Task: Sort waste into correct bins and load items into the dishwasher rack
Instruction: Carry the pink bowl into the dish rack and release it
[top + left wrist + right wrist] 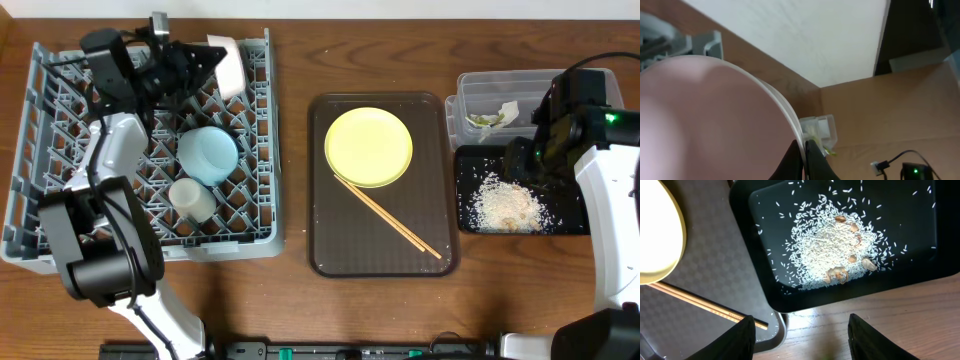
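Observation:
The pink bowl (230, 66) will go down on edge in my left gripper between the rack's empty wires beside the light blue bowl, because those wires are below. My left gripper will then let go of the pink bowl's rim.
My left gripper (215, 62) is shut on the rim of the pink bowl (230, 66) and holds it on edge at the back right of the grey dishwasher rack (262, 140). In the left wrist view the bowl (710, 120) fills the lower left of the frame, with its rim between the fingers (805, 152). A light blue bowl (208, 153) and a white cup (190, 198) sit in the rack. The yellow plate (368, 146) and chopsticks (390, 218) lie on the brown tray (325, 250). My right gripper (807, 340) is open and empty by the black tray (755, 225), which holds rice scraps (825, 250).
The clear tub (470, 85) at the back right holds the green-and-yellow wrapper (487, 119). The black tray (570, 222) lies just in front of it. In the right wrist view the plate (655, 235) and chopsticks (700, 305) show at the left.

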Available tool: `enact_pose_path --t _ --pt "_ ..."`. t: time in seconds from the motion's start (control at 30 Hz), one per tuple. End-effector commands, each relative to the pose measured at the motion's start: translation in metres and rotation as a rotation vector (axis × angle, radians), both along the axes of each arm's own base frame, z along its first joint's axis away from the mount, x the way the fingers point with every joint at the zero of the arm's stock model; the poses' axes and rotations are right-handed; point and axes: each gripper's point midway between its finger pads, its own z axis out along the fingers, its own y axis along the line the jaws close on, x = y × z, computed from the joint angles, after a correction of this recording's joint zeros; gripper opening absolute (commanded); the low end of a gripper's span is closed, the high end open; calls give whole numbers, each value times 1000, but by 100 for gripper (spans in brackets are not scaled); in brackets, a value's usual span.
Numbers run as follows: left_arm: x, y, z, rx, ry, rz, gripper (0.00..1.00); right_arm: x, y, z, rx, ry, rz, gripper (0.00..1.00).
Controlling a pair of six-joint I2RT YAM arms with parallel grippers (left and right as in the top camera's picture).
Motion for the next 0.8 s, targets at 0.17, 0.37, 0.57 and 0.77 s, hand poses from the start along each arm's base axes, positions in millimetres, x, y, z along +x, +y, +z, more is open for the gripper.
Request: enact_pose_path --t 0.17,0.37,0.57,0.77 --pt "4 16 -22 -39 63 9 6 1 0 1 2 -6 12 57" --pt "0 44 -36 -34 84 61 6 1 0 1 2 -6 12 57" --pt "-9 68 -49 -13 112 97 38 1 0 1 2 -7 12 57" --pt "-12 78 -48 -7 117 117 75 0 0 1 2 -2 15 57"
